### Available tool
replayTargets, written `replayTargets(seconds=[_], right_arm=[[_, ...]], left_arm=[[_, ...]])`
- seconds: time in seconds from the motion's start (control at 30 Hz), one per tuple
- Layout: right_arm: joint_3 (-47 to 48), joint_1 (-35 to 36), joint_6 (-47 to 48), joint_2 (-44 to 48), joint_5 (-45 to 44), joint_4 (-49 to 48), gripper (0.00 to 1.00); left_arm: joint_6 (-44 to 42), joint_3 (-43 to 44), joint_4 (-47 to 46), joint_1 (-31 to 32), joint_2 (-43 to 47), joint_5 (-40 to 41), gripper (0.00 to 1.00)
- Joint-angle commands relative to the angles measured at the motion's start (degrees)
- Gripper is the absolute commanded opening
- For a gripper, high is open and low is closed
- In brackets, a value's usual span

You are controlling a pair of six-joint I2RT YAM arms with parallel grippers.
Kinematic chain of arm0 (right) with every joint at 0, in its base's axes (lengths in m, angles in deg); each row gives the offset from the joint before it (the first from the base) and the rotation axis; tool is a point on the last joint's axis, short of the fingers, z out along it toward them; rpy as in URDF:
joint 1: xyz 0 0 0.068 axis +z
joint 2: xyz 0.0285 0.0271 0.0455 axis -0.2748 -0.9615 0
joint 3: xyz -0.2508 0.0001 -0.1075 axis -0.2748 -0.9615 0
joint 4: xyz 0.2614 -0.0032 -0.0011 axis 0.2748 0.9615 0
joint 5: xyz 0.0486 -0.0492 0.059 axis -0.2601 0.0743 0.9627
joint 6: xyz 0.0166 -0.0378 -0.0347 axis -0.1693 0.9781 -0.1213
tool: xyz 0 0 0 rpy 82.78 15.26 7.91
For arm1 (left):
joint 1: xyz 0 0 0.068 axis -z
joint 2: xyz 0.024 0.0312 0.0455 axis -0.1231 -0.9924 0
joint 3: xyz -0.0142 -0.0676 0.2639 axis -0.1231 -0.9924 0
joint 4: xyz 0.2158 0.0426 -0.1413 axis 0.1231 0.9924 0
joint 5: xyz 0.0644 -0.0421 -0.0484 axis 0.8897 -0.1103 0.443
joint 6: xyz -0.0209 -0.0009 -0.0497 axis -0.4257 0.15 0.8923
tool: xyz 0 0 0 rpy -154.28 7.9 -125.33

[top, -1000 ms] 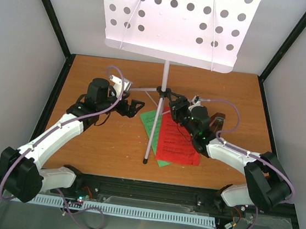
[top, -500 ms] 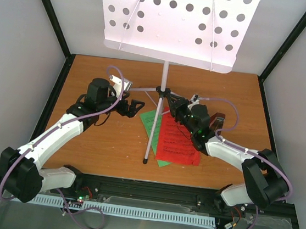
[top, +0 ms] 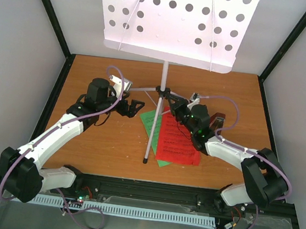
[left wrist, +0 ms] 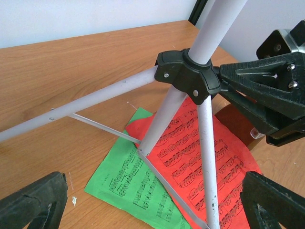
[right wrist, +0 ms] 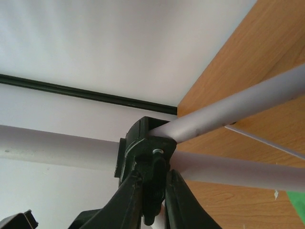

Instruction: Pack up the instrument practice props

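The tripod's front leg is right of my open left gripper in the top view, so I will move it across onto the bare tube below the tripod's hub next.
The silver tripod stand rises mid-table, its perforated tray [top: 174,23] high over the back. Its black leg hub [top: 163,90] sits low on the pole. My right gripper [right wrist: 153,183] is shut on a black tab [right wrist: 155,202] sticking out of that hub [right wrist: 143,143]; the left wrist view shows its jaws meeting the hub [left wrist: 187,76] from the right. My left gripper [top: 137,108] hangs open just left of the legs, nothing between its fingers [left wrist: 33,202]. The red music sheet [top: 178,145] overlaps the green one [top: 151,121] under the legs. The dark-brown metronome [top: 216,123] is mostly hidden behind my right arm.
The stand's front leg ends in a black foot [top: 145,160] near the table's front edge. Another leg [left wrist: 86,102] runs left across my left gripper's view. White walls with black corner posts [top: 48,11] close in the table on three sides.
My right gripper has reached slightly left and up to the hub and closed its jaws on the black tab. The left arm, stand and sheets have not moved.
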Motion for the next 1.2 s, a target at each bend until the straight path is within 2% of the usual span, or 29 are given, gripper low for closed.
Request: replayTargets(seconds=[0.0,0.13,0.37,0.43,0.53,0.63,0.83,0.9,1.0,1.17], right_arm=[[-1.58,-0.22,12.87,-1.51,-0.17,-5.66,0.12],[-2.37,0.05,28.57,-2.07,2.02,-7.9,0.09],[-1.87,3.07,66.38,1.28,-4.51,3.68,0.14],[-1.23,3.2,73.67,2.68,-7.28,6.88,0.21],[1.35,3.21,78.46,6.0,-9.6,13.55,0.48],[2.71,3.13,79.04,11.0,-7.87,17.21,0.69],[-2.44,1.85,72.18,23.29,-6.77,16.68,0.92],[-4.04,-0.41,68.67,26.52,-4.36,16.72,0.96],[-5.87,-6.26,64.21,29.09,4.53,15.26,0.99],[-2.46,-15.45,58.44,22.86,21.14,10.49,0.97]], left_arm=[[-1.22,0.55,-0.26,0.02,0.94,0.18,0.99],[-1.3,0.55,-0.18,0.02,1.04,0.53,0.99],[-1.72,0.11,-0.63,0.01,1.83,1.16,0.99],[-1.98,-0.25,-1.19,0.02,2.16,1.26,0.99],[-2.08,-0.4,-1.34,0.02,2.25,1.38,0.99],[-1.32,-0.75,-1.92,0.01,2.7,0.21,0.99],[5.63,-1.49,-6.24,0.02,3.04,-6.61,1.0],[8.84,-2.62,-8.22,0.09,3.17,-9.24,0.99],[12.54,-5.0,-11.79,0.3,2.38,-12.34,0.99],[14.55,-6.0,-12.7,3.99,-2.2,-14.11,0.96]])
